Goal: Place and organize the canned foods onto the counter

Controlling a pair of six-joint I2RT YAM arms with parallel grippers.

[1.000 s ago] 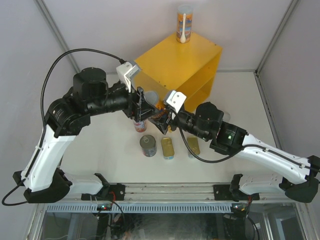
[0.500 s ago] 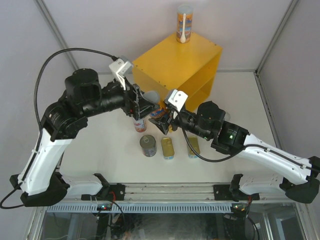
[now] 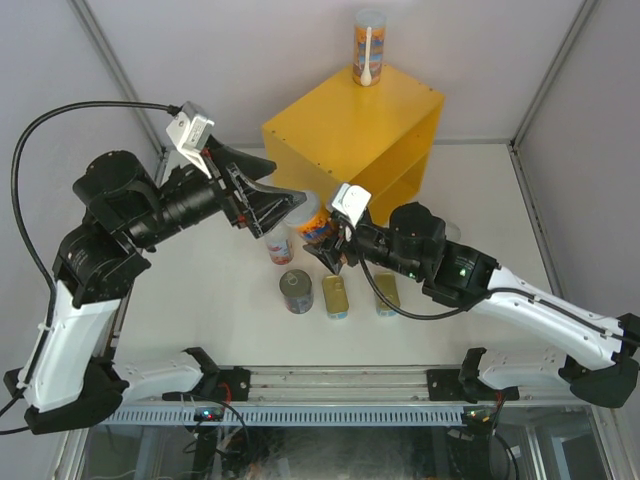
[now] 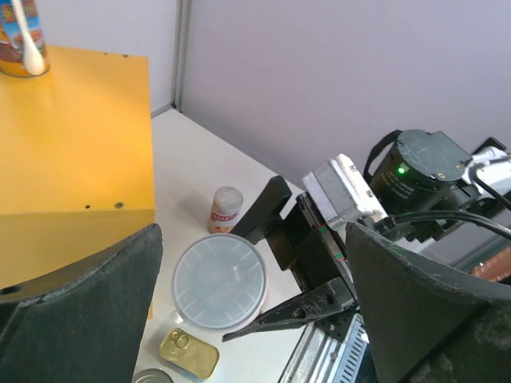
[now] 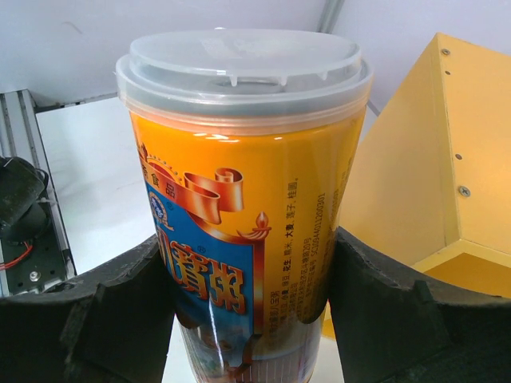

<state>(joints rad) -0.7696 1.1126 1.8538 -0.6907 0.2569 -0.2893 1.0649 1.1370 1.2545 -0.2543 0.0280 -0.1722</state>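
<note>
The counter's top [image 3: 406, 98] is bare beside the standing can, so my right gripper should move up and outward onto that spot next and release the held can there.
My right gripper [image 3: 322, 236] is shut on a tall orange-and-blue can [image 3: 310, 218] with a clear lid [image 4: 219, 281], holding it above the table next to the yellow counter [image 3: 350, 130]. In the right wrist view the can [image 5: 239, 199] stands upright between the pads [image 5: 383, 311]. My left gripper [image 3: 280, 212] hangs open and empty above and to the left of that can; its fingers [image 4: 80, 303] are spread wide. One tall can [image 3: 368, 47] stands on the counter's far corner. Another can [image 3: 280, 248] stands on the table.
On the table near the arms lie a dark round tin [image 3: 296, 291] and two flat gold-topped tins [image 3: 336, 296] [image 3: 386, 292]. The counter's open side with its inner shelf [image 3: 405, 185] faces right. Grey walls enclose the table.
My left gripper has opened, let go of the tall can and drawn back up and to the left. The right gripper keeps hold of the can, staying nearly still.
</note>
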